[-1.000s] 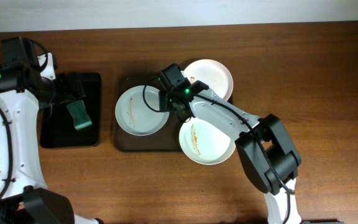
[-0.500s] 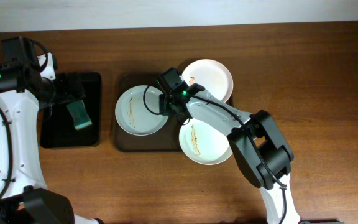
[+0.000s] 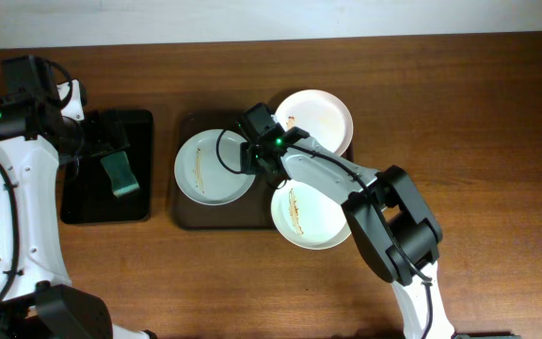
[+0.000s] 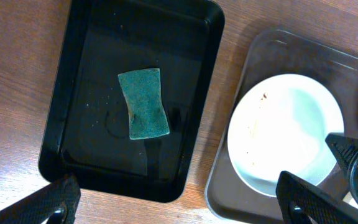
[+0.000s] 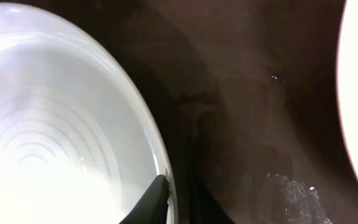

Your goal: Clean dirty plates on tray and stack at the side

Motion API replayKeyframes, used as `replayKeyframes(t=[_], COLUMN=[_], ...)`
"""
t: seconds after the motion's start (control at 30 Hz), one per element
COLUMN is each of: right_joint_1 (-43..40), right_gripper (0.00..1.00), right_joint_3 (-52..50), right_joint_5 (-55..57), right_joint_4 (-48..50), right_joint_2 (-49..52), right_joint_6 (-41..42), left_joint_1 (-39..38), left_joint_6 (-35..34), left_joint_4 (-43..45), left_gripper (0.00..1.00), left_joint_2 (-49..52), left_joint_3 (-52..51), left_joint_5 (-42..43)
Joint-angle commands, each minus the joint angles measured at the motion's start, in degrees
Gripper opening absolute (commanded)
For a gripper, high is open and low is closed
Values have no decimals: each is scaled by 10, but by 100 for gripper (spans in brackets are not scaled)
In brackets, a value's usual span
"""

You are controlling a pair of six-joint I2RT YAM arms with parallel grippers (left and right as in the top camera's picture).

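I need to lower my left gripper next onto the green sponge lying flat in the black tray and close the fingers around the sponge's middle (image 3: 119,174) (image 4: 145,104), because the held plate is streaked.
Three white plates show in the overhead view. The left plate (image 3: 210,168) lies on the dark brown tray (image 3: 191,215) and has a thin brown streak. The back plate (image 3: 320,118) and the streaked front plate (image 3: 310,217) overlap the tray's right side. My right gripper (image 3: 257,160) is closing on the left plate's right rim. In the right wrist view one finger (image 5: 173,200) lies inside the rim of this plate (image 5: 55,124) and the other outside, over the tray (image 5: 247,93). My left gripper (image 4: 182,202) is open and empty, high above.
A glossy black tray (image 3: 87,202) stands left of the brown tray, with a green sponge (image 4: 143,104) lying flat in it (image 4: 92,146). The left plate (image 4: 284,134) and brown tray (image 4: 229,186) also show in the left wrist view. Bare wooden table surrounds both trays.
My right arm came down slightly at the left plate's rim, and its gripper is closing. The plates, the sponge and the left arm have not moved.
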Motion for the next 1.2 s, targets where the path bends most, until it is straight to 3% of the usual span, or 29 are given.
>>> replayKeyframes(t=[0.0,0.27,0.4,0.5,0.67,0.73,0.93,1.17], right_joint_1=[3,3,3,3,3,3,3,3], right_gripper=[7,4,4,4,4,4,4,4], right_joint_3=[0,0,0,0,0,0,0,0], right_joint_5=[2,0,-3,-3,-3,-3,-3,-3], right_joint_4=[-3,-9,-9,-9,-9,-9,-9,-9], right_joint_2=[17,17,17,17,17,17,17,17], right_joint_6=[3,3,3,3,3,3,3,3], left_joint_1=[1,1,1,1,1,1,-3,-4], left_joint_6=[3,3,-30,-30,-33,-86,-89,-89], left_joint_4=[1,-28,20,64,98,100,120,134], left_gripper=[99,99,99,92,89,89,68,67], left_joint_2=[3,5,26,60,107,120,143,196], left_joint_3=[12,0,-66,-92,-93,-93,-93,-93], left_joint_5=[-6,-7,-36,-36,-37,-64,-66,-66])
